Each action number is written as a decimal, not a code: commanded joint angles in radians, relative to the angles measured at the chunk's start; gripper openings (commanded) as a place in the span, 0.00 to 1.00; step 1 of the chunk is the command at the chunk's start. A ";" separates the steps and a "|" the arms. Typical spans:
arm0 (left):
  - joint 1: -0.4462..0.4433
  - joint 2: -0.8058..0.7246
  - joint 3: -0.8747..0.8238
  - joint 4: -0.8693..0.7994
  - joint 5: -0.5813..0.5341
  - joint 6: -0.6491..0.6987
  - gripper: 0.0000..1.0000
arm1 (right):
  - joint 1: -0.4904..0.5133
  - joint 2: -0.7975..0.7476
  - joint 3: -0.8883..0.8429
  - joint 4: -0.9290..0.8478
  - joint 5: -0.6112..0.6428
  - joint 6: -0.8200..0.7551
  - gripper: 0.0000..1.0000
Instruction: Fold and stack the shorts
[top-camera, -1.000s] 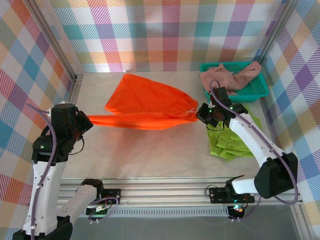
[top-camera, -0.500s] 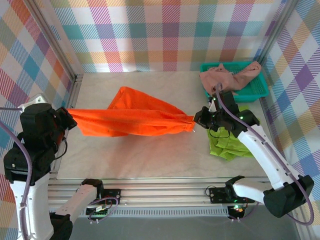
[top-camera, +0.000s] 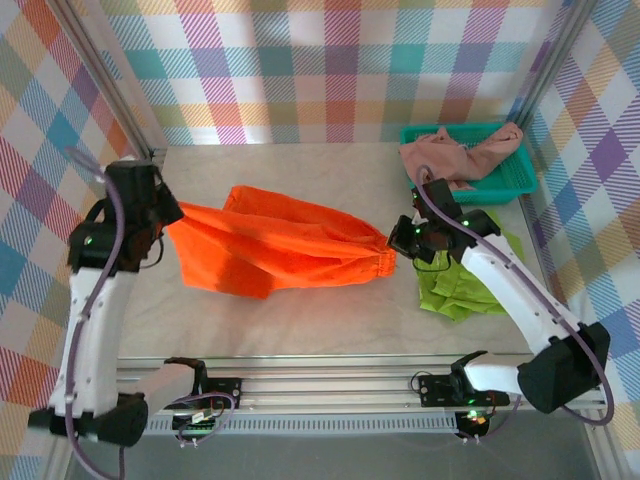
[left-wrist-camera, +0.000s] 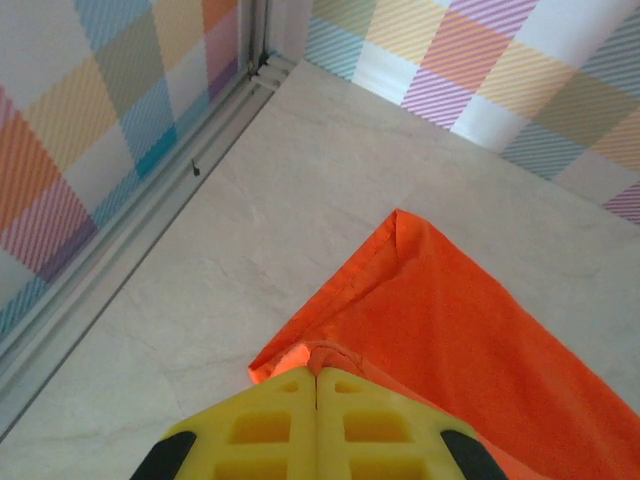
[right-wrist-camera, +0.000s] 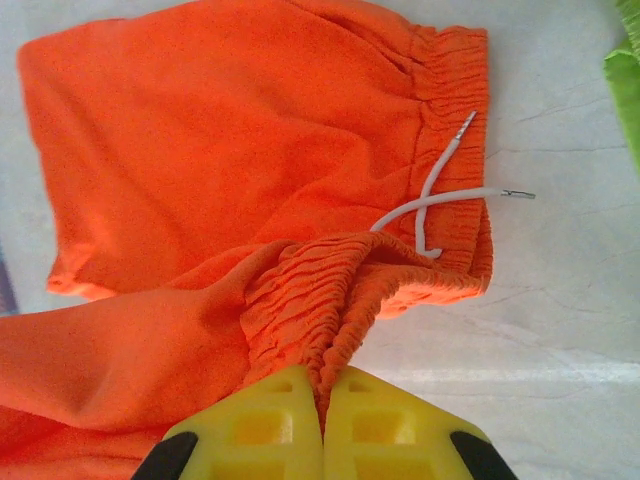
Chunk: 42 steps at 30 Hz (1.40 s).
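Note:
The held edge goes outward in my right gripper next, then down to the uncovered far end of the waistband below, where it is released.
The orange shorts (top-camera: 285, 248) are stretched across the middle of the table between both arms. My left gripper (top-camera: 168, 222) is shut on the hem of a leg (left-wrist-camera: 330, 350) at the left. My right gripper (top-camera: 393, 240) is shut on the elastic waistband (right-wrist-camera: 330, 300) at the right, where a white drawstring (right-wrist-camera: 440, 190) hangs loose. The lime green shorts (top-camera: 462, 280) lie crumpled on the table under my right arm. The dusty pink shorts (top-camera: 455, 155) lie heaped in the basket at the back right.
A teal mesh basket (top-camera: 510, 180) sits at the back right corner. Aluminium frame rails (top-camera: 150, 165) and checked walls close in the table on the left, back and right. Bare tabletop (top-camera: 330, 310) lies in front of the orange shorts.
My left gripper has swung in from the far left edge toward the back, carrying the leg hem over the table. The orange shorts have slackened and spread lower. The right gripper has barely moved.

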 joint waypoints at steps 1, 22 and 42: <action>0.016 0.065 -0.020 0.136 -0.035 0.013 0.00 | -0.012 0.033 0.051 0.011 0.056 -0.022 0.00; 0.027 0.812 0.369 0.311 0.048 -0.036 0.17 | -0.192 0.487 0.293 0.170 -0.007 0.017 0.30; 0.084 0.479 -0.204 0.607 0.734 -0.253 1.00 | -0.038 0.489 0.229 0.335 -0.233 0.030 0.83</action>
